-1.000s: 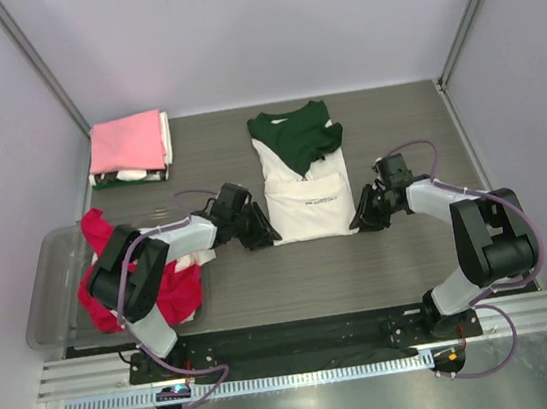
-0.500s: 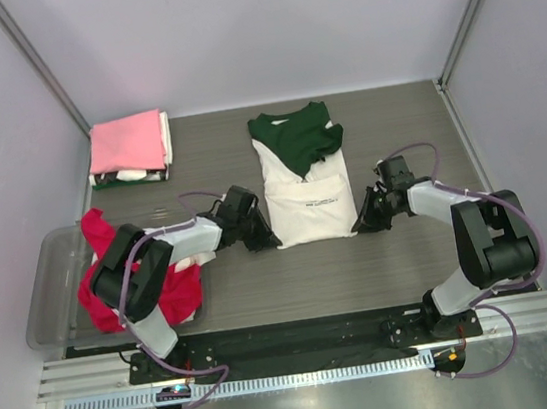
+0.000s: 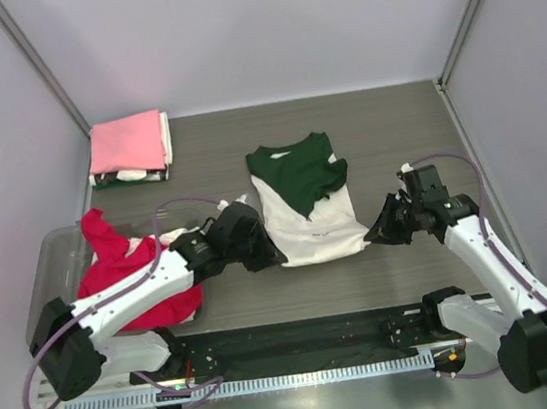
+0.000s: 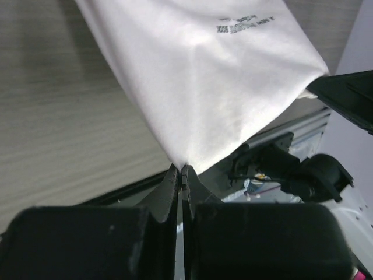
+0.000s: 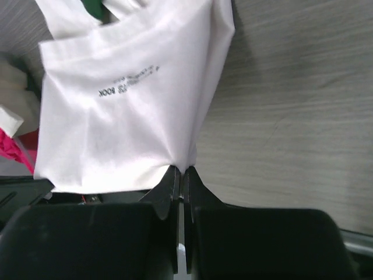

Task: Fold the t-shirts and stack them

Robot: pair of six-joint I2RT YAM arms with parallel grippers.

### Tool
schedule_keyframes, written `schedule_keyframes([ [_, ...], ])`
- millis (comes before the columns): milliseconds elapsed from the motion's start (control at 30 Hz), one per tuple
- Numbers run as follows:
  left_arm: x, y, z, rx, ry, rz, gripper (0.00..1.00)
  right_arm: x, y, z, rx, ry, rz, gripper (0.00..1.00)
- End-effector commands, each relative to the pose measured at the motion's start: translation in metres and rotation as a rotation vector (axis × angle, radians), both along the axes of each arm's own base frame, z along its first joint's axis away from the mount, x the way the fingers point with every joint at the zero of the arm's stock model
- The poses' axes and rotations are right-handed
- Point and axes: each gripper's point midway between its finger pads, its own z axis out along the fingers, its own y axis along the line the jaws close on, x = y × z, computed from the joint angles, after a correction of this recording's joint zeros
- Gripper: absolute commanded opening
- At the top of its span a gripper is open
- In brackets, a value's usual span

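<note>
My right gripper should next move outward and release the t-shirt's hem corner just short of the uncovered dark green part's far edge.
The cream-white t-shirt [image 3: 312,232] with small black print lies mid-table, its dark green upper part [image 3: 294,164] toward the back. My left gripper [image 3: 273,259] is shut on its near left corner, and in the left wrist view [image 4: 182,169] the cloth [image 4: 198,76] hangs from the closed jaws. My right gripper [image 3: 376,235] is shut on the near right corner; the right wrist view [image 5: 182,171] shows the cloth [image 5: 128,111] pinched there. The near edge is lifted off the table. A red-magenta t-shirt [image 3: 138,283] sits in the bin at left. A pale pink folded t-shirt [image 3: 127,141] tops a stack at back left.
A clear plastic bin [image 3: 52,284] stands at the left edge and holds the red-magenta shirt and some white cloth. The folded stack sits in the back left corner. Grey walls close the table on three sides. A black rail [image 3: 301,337] runs along the near edge.
Both grippers have pulled the shirt's near corners toward the near edge and lifted them. The shirt has slid nearer and its near part is still folded over.
</note>
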Motion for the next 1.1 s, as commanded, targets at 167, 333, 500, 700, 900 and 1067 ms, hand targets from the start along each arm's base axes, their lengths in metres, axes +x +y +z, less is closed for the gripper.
schedule_keyframes([
  [167, -0.031, 0.031, 0.043, -0.006, -0.009, 0.101, 0.0, -0.029, 0.001, 0.065, 0.032, -0.04, -0.023, 0.01],
  [333, -0.011, 0.049, 0.057, 0.108, -0.077, 0.145, 0.0, -0.007, -0.006, 0.074, -0.04, -0.053, -0.017, 0.01],
  [500, 0.014, 0.048, 0.068, 0.098, -0.082, 0.139, 0.0, 0.028, -0.009, 0.086, -0.092, -0.084, -0.013, 0.01],
  [700, 0.052, 0.051, 0.076, 0.062, -0.059, 0.156, 0.0, 0.074, -0.006, 0.091, -0.131, -0.08, 0.008, 0.01],
  [900, 0.088, 0.054, 0.07, 0.065, -0.02, 0.154, 0.0, 0.12, -0.001, 0.088, -0.153, -0.06, 0.031, 0.01],
  [1067, 0.122, 0.059, 0.067, 0.06, -0.006, 0.169, 0.0, 0.158, 0.002, 0.091, -0.16, -0.07, 0.03, 0.01],
])
